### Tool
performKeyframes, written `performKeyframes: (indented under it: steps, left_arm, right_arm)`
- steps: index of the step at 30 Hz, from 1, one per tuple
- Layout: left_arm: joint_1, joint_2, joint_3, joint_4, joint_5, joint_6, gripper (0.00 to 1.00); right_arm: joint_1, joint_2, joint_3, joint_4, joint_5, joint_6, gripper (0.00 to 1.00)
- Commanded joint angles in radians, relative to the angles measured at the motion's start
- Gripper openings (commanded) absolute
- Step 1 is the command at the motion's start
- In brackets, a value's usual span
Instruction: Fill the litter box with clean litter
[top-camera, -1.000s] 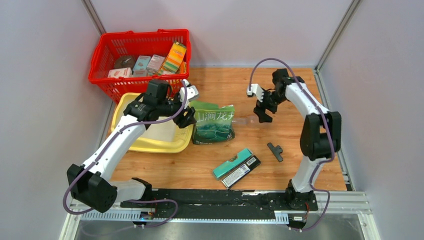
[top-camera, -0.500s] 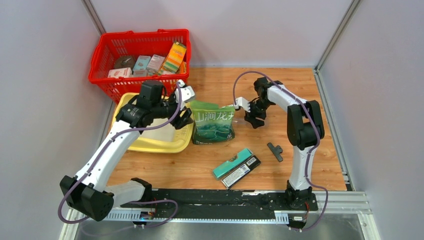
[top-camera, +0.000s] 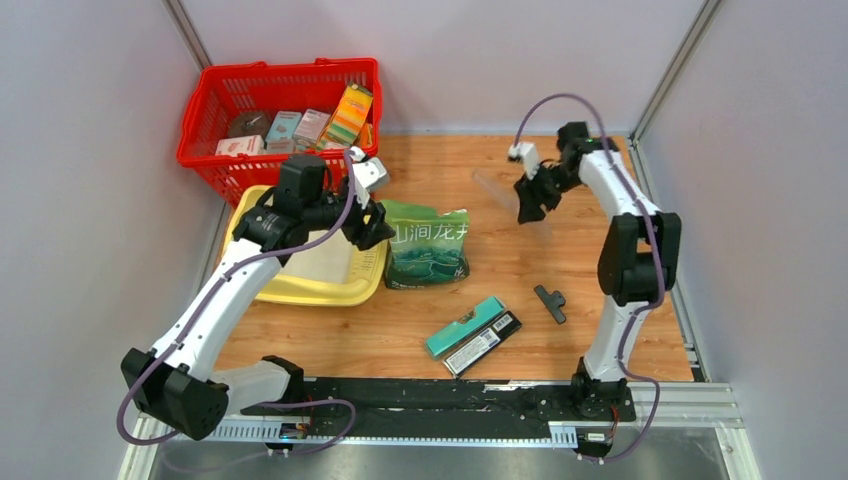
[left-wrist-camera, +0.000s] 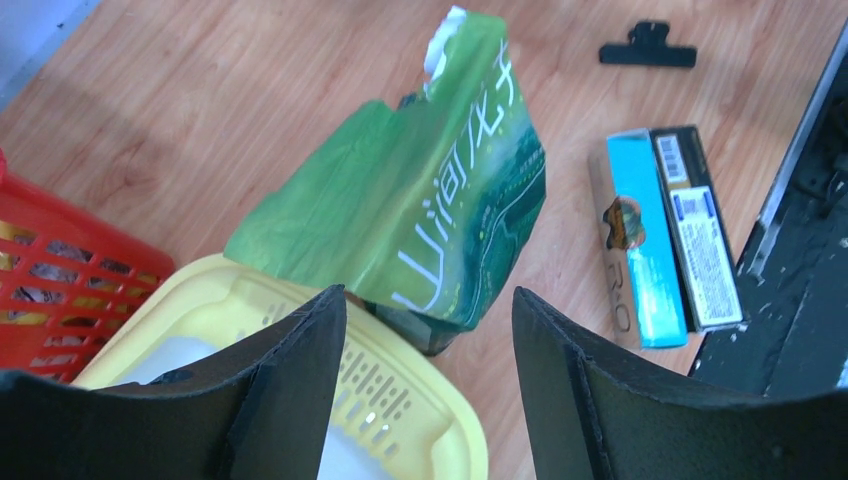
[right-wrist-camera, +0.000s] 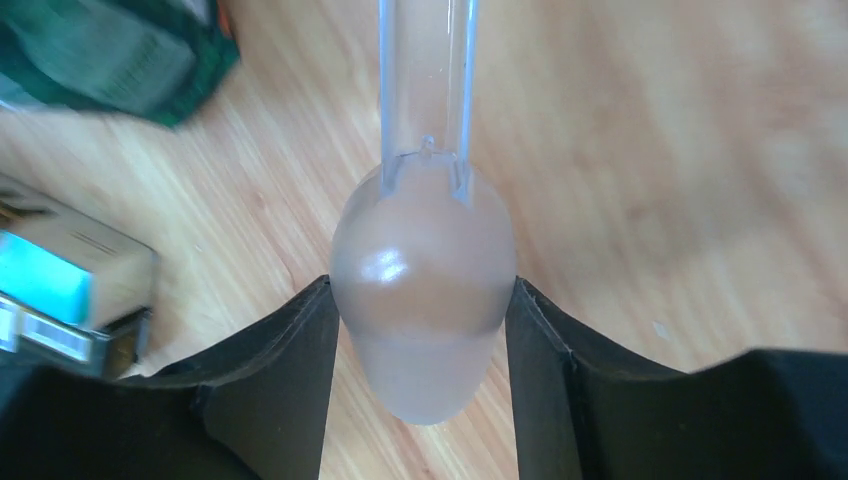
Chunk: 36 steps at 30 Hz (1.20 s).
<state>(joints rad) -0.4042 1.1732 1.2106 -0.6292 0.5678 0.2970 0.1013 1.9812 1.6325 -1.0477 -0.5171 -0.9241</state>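
Next I will tilt my left gripper up and move onto the scoop's neck beside the bowl, since that lies to its right in the top view.
The pale-yellow litter box (top-camera: 300, 292) lies at the left of the table, its slotted rim (left-wrist-camera: 400, 400) under my left gripper. The left gripper (top-camera: 372, 228) (left-wrist-camera: 430, 295) hangs open over the box's right rim, next to the green printed bag (top-camera: 428, 250) (left-wrist-camera: 420, 210), with nothing between its fingers. My right gripper (top-camera: 527, 205) (right-wrist-camera: 420, 283) is at the far right, shut on the bowl of a translucent scoop (right-wrist-camera: 425, 250) raised off the wood. The scoop's handle (top-camera: 495, 188) points left. No clean litter shows; the scoop looks empty.
A red mesh basket (top-camera: 270, 90) with several packets stands behind the litter box. A teal box and a black box (top-camera: 475, 330) (left-wrist-camera: 660, 240) lie near the front edge. A black clip (top-camera: 549, 302) (left-wrist-camera: 648, 50) lies to their right.
The right gripper reached to the scoop beside the bag, closed on it and carried it up and back to the right. The left arm barely shifted.
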Motion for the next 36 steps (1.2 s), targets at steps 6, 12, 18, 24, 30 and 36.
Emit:
performKeyframes:
  steps: [6,12,18,24,30,36]
  left_arm:
    - [-0.059,0.066,0.105,0.302,0.043,-0.281,0.66]
    - [-0.117,0.105,0.138,0.485,-0.032,-0.341,0.65]
    - [-0.119,0.066,0.118,0.583,0.038,-0.409,0.69]
    - [-0.120,0.068,0.101,0.602,-0.068,-0.466,0.73]
    - [-0.117,0.059,0.069,0.625,0.012,-0.423,0.74]
    - [-0.113,-0.058,-0.039,0.592,0.116,-0.217,0.75]
  right_arm:
    - [-0.019,-0.280,0.236,-0.057,-0.685,0.528,0.22]
    - [0.106,-0.277,0.268,-0.030,-0.761,0.597,0.23]
    - [0.138,-0.257,0.262,-0.049,-0.744,0.605,0.23]
    - [0.208,-0.277,0.268,-0.068,-0.629,0.510,0.23]
    - [0.219,-0.275,0.276,0.053,-0.649,0.677,0.22]
    - [0.207,-0.266,0.345,0.107,-0.771,0.818,0.23]
